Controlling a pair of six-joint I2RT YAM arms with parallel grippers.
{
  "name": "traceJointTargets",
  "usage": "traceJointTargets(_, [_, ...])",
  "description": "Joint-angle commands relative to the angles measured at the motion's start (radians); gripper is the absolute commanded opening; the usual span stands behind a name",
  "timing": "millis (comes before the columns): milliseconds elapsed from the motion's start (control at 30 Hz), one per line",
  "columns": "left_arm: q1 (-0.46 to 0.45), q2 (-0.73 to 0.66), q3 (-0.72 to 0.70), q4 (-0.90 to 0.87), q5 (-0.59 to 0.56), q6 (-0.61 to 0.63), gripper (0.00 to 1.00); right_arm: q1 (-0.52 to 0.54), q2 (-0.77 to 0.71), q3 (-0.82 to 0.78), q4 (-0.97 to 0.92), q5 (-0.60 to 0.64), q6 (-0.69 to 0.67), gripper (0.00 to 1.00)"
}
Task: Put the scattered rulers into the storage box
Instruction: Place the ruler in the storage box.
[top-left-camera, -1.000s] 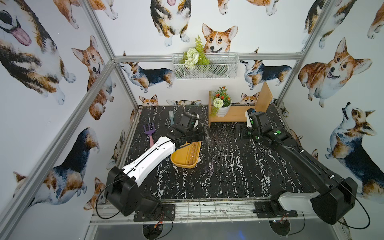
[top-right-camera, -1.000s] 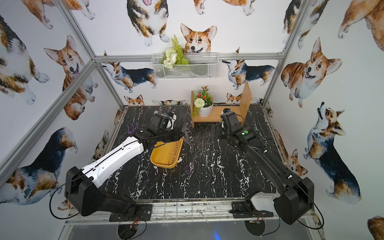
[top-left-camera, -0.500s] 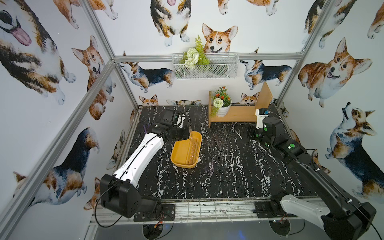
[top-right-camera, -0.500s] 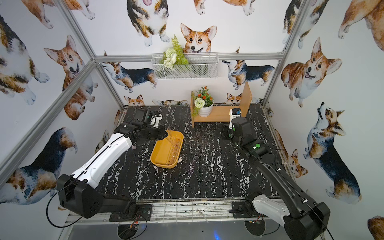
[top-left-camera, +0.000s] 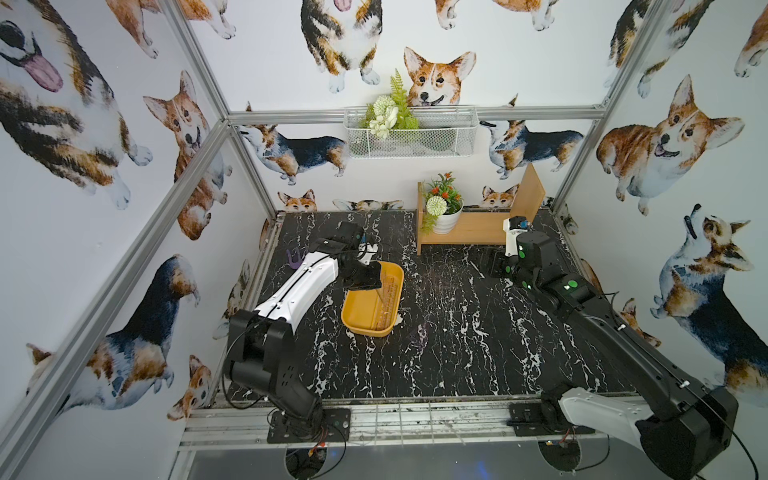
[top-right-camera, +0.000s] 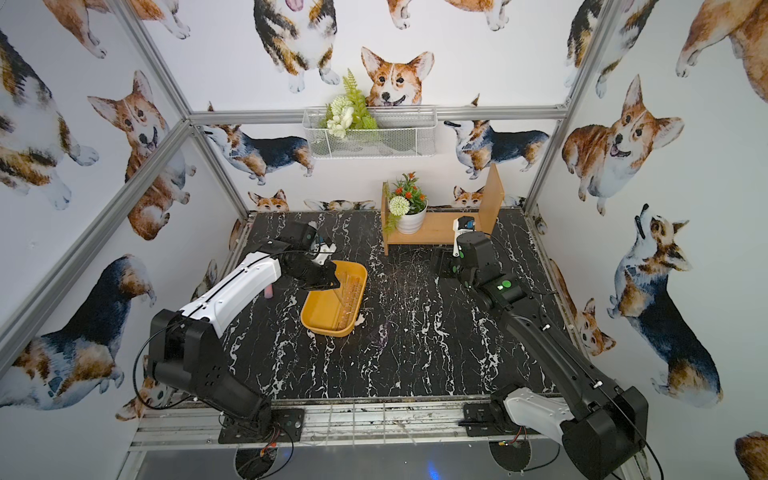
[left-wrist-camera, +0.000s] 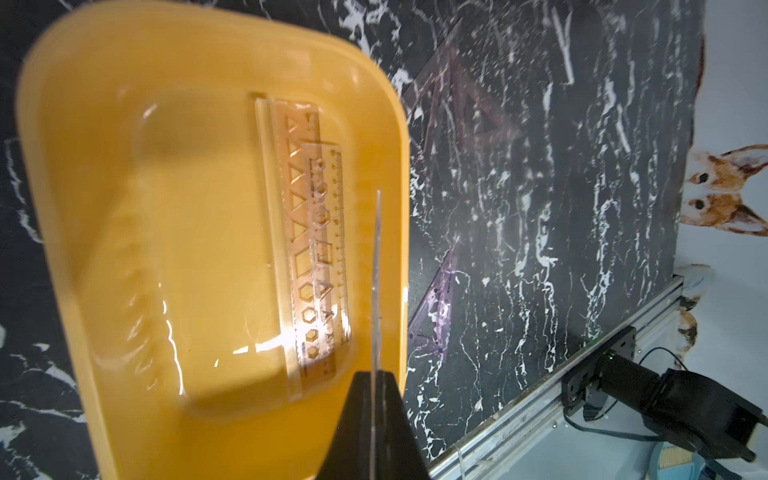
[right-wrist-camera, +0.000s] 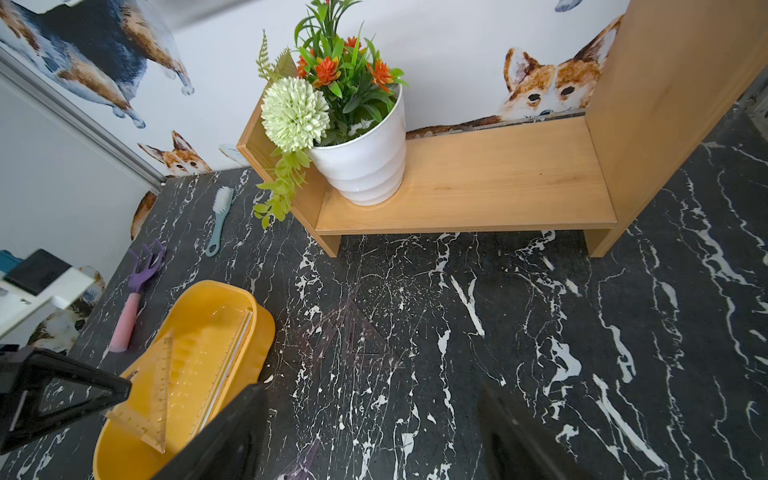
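Note:
The clear straight rulers are inside the storage box (top-left-camera: 358, 320) below my left gripper, so my left gripper should move down toward them next and let go of the clear triangular set square.
The yellow-orange storage box (top-left-camera: 358, 320) (top-right-camera: 320, 309) (left-wrist-camera: 187, 249) (right-wrist-camera: 262, 328) lies left of the table's middle. Clear straight rulers (left-wrist-camera: 309, 232) (right-wrist-camera: 226, 353) (top-left-camera: 388, 305) lie inside it. My left gripper (top-left-camera: 372, 282) (top-right-camera: 328, 282) (left-wrist-camera: 374, 374) hovers over the box's far end. It is shut on a clear triangular set square (right-wrist-camera: 160, 374), which shows edge-on (left-wrist-camera: 377, 270) in the left wrist view. Another clear set square (right-wrist-camera: 359, 332) (left-wrist-camera: 465, 108) and a purple-tinted ruler (left-wrist-camera: 436, 307) (top-left-camera: 417, 336) lie on the table right of the box. My right gripper (right-wrist-camera: 374, 440) (top-left-camera: 494, 264) is open above the table.
A wooden shelf (top-left-camera: 469, 230) (right-wrist-camera: 478, 187) with a white flower pot (right-wrist-camera: 361, 158) stands at the back right. A purple toy fork (right-wrist-camera: 139, 286) (top-left-camera: 295, 259) and a pale blue brush (right-wrist-camera: 218, 220) lie at the far left. A wire basket (top-left-camera: 409, 137) hangs on the back wall.
My left arm has swung out to the left, and its gripper now hangs over the box's far end with the set square. My right arm has drawn back to the right.

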Motion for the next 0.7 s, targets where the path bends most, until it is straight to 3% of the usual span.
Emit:
traceJointTargets(0, [0.001, 0.052, -0.002, 0.020, 0.003, 0.036, 0.00, 0.002, 0.018, 0.004, -0.007, -0.044, -0.002, 0.80])
traceJointTargets(600, [-0.054, 0.205, 0.001, 0.076, -0.034, 0.035, 0.00, 0.004, 0.039, -0.033, -0.027, -0.106, 0.001, 0.78])
traceJointTargets(667, [-0.055, 0.207, 0.004, 0.079, -0.048, 0.028, 0.06, 0.002, 0.053, -0.031, -0.035, -0.116, 0.000, 0.75])
